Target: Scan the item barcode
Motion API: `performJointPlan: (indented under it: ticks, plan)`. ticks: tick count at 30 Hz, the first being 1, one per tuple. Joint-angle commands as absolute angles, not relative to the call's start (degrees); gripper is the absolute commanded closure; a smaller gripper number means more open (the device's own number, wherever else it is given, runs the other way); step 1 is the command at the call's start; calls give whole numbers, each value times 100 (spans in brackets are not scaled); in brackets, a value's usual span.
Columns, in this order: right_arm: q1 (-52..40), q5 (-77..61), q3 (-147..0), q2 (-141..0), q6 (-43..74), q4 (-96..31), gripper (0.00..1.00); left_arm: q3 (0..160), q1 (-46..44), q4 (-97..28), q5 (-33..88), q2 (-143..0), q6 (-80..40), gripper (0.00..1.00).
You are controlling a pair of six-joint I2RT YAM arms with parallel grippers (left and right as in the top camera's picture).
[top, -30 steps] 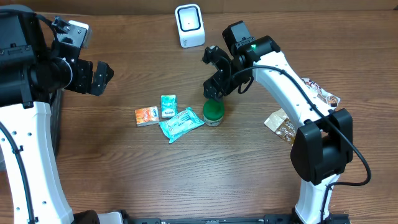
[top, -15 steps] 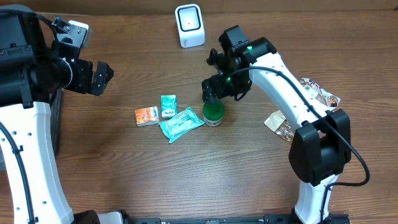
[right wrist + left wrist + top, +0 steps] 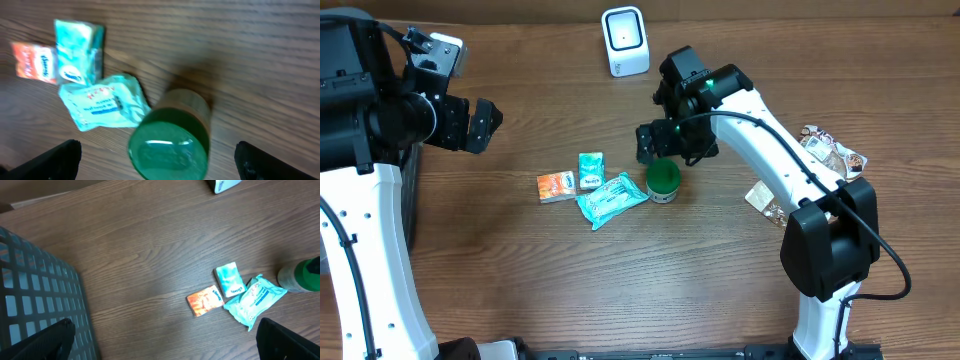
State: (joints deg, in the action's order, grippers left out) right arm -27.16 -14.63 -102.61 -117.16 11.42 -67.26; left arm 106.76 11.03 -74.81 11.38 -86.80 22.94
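Note:
The jar stands upright and its top faces the robot's spread fingers, so the open right gripper should next move down and slightly back around the jar's green lid (image 3: 663, 176) (image 3: 170, 151).
A jar with a green lid (image 3: 663, 180) stands upright mid-table, with three packets to its left: a teal wipes pack (image 3: 611, 198), a small teal pack (image 3: 591, 170) and an orange pack (image 3: 556, 186). My right gripper (image 3: 666, 150) hangs open just above and behind the jar. In the right wrist view the green lid (image 3: 170, 145) sits between the spread fingers of the right gripper (image 3: 160, 159), untouched. The white scanner (image 3: 625, 40) stands at the back edge. Far to the left, my left gripper (image 3: 480, 122) is open and holds nothing.
Snack packets (image 3: 835, 150) and a clear bag (image 3: 770, 200) lie at the right, beside the right arm. A grey slatted basket (image 3: 35, 305) stands at the table's left side, under the left gripper (image 3: 165, 340).
The right gripper has swung left and lower until it hangs over the green-lidded jar, and its jaws have spread a little wider. The left arm has not moved.

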Motion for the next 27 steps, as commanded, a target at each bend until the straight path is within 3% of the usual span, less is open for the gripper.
performJointPlan:
  ticks: [1,6,13,23,27]
  plan:
    - [-2770,-1619,-10237,-11552,1247,-6676,2,10790,1122,-7476,1157,-8656,2423,0]
    - [-2974,-961,-10226,-11552,1811,-6917,11,10790,1122,-7476,1157,-8656,2423,0]
    - [-3350,163,-10012,-11552,3426,-6910,12,10790,1122,-7476,1157,-8656,2423,0]
    - [-3339,209,-9371,-11552,3579,-6195,12,10790,1122,-7476,1157,-8656,2423,0]
    - [-3330,189,-9371,-11552,3581,-6049,17,10790,1122,-7476,1157,-8656,2423,0]
